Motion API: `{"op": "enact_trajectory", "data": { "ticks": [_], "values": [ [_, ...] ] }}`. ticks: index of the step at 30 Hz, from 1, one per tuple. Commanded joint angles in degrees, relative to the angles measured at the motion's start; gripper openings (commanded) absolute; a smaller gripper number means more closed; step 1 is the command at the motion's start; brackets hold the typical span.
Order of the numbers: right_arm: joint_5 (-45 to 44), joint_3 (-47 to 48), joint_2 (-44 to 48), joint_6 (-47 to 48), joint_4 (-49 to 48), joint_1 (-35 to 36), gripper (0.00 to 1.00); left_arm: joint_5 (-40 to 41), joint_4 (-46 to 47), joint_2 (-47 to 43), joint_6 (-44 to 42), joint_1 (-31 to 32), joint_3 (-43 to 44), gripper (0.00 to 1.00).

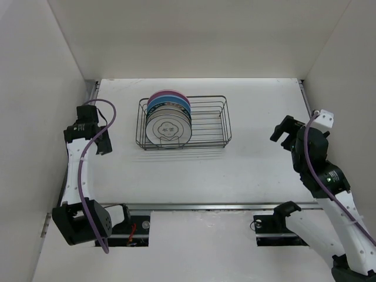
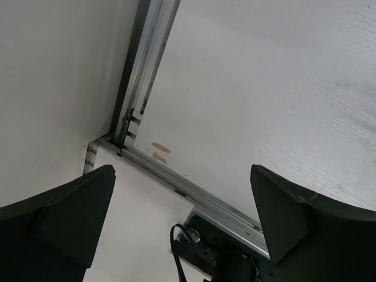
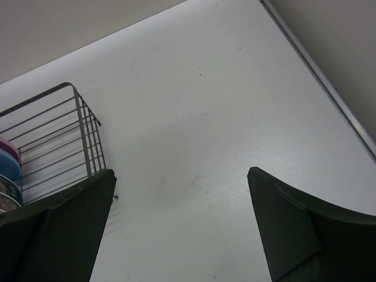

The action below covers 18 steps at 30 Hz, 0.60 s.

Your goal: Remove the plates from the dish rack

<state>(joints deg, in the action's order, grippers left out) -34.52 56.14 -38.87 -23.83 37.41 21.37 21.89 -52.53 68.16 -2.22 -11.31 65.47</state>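
I should next move my right gripper across the rack's empty half, where there's room, onto the white plate's edge (image 1: 190,126), which lies to the gripper's left in the top view.
The dark wire dish rack (image 1: 205,122) stands at the back middle of the table. Several plates stand on edge in its left half: a white plate with a grey rim (image 1: 169,129) in front, a blue plate (image 1: 168,103) and a pink plate (image 1: 167,93) behind it. The others are partly hidden between them. My left gripper (image 1: 104,141) is open and empty, left of the rack. My right gripper (image 1: 282,130) is open and empty, right of the rack. The right wrist view shows the rack's end (image 3: 70,141) and the plate edges (image 3: 8,170) at far left.
White enclosure walls rise on the left, back and right. An aluminium rail (image 1: 205,206) runs along the near edge by the arm bases. The left wrist view shows that rail (image 2: 176,176), the left wall and an arm base (image 2: 223,258).
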Motion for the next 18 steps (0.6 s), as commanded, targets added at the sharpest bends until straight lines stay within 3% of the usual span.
{"op": "enact_trajectory", "data": {
  "ticks": [1,7,10,12,15,18],
  "values": [
    [-0.55,1.17,-0.85,0.19,-1.2,-0.1,1.0,-0.62,-0.64,-0.84,0.72,-0.03,2.2,0.99],
    [5.07,2.84,-3.48,3.7,-5.49,-0.1,1.0,-4.12,-0.64,0.22,-0.59,-0.03,4.57,0.99],
    [13.66,6.17,-7.26,8.25,-8.39,-0.1,1.0,-12.27,-0.64,1.79,-3.93,-0.03,7.99,0.99],
    [26.3,9.42,-11.72,11.95,-9.63,-0.1,1.0,-17.12,-0.64,3.89,-4.46,-0.03,12.45,0.99],
    [41.67,14.58,-20.75,17.41,-11.47,2.17,0.92,-25.74,-1.42,9.06,-5.16,1.81,21.58,0.99],
    [43.49,22.57,-29.65,21.01,-10.96,7.7,0.84,-30.15,-4.41,15.05,-5.16,4.97,29.51,0.99]
  ]
}}
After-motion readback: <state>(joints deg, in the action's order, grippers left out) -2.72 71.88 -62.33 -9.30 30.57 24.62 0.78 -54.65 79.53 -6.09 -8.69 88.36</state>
